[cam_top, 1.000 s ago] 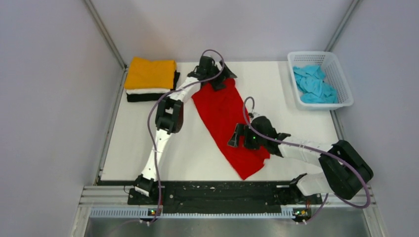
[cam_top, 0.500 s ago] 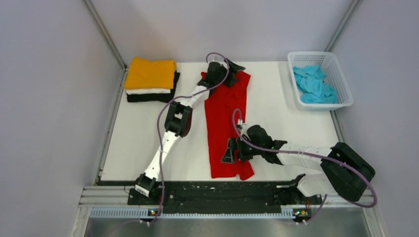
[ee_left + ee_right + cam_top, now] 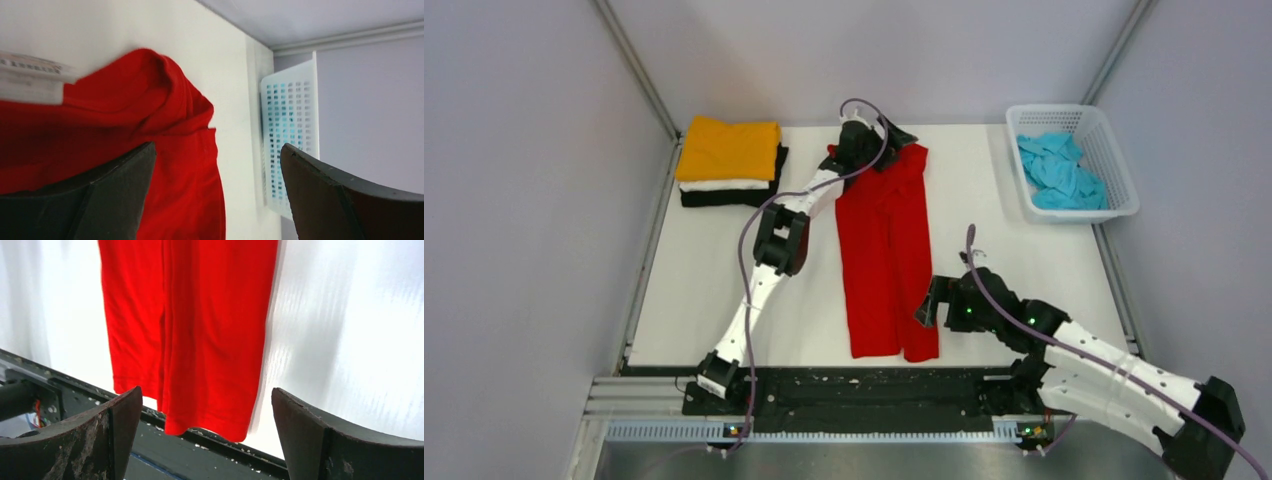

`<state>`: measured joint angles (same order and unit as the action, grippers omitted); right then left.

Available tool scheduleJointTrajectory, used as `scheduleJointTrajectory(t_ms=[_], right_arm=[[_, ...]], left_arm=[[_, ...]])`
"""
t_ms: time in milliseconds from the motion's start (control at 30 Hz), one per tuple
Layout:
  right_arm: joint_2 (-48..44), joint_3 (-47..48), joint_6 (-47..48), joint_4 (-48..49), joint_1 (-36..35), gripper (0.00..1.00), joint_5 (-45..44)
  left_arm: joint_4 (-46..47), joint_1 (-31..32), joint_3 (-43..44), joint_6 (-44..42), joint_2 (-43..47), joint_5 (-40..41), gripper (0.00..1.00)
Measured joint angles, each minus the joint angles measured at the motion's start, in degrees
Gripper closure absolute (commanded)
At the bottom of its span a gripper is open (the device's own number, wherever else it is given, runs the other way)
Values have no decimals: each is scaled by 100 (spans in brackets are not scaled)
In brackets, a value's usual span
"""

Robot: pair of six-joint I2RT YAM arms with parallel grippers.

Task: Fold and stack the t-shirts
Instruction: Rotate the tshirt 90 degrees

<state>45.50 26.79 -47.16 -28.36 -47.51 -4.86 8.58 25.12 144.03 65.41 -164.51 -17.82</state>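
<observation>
I will lift my left gripper from the collar next and move it back and down onto the other near hem corner, since my right gripper is already by one.
The red t-shirt (image 3: 886,250) lies on the table as a long narrow folded strip running from far to near; it also shows in the left wrist view (image 3: 100,140) and the right wrist view (image 3: 200,330). Its hem lies at the near table edge. My left gripper (image 3: 892,143) is open at the shirt's far end, by the collar. My right gripper (image 3: 936,303) is open and empty, just right of the shirt's near end. A stack (image 3: 729,160) of folded orange-yellow, white and black shirts sits at the far left. The light blue shirt (image 3: 1059,170) lies crumpled in the basket.
The white lattice basket (image 3: 1114,160) stands at the far right and shows in the left wrist view (image 3: 292,130). A black rail (image 3: 864,385) runs along the table's near edge. Grey walls close in the table on three sides.
The red shirt swung from a slant to lie straight, far to near. My right gripper stayed open at its near end and drew back to the right. My left gripper stayed open at the collar.
</observation>
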Motion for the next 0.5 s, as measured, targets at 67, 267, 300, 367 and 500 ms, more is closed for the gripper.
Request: scheduleJointTrajectory(t_ms=[67, 267, 300, 367, 500], right_arm=[[-376, 0, -61, -118, 0, 1, -214], [-682, 2, -149, -321, 0, 1, -490], [-619, 17, -149, -374, 0, 1, -461], [-479, 76, -146, -450, 0, 1, -393], [-214, 111, -153, -549, 2, 2, -208]], left_arm=[[-304, 28, -173, -341, 254, -175, 1], [-1506, 271, -1821, -1582, 2376, -496, 1], [-1696, 352, -2232, -1777, 2931, -496, 1], [-2000, 581, -3342, -2153, 4288, -273, 1], [-2179, 1233, -5851, -2520, 7152, 496, 1]])
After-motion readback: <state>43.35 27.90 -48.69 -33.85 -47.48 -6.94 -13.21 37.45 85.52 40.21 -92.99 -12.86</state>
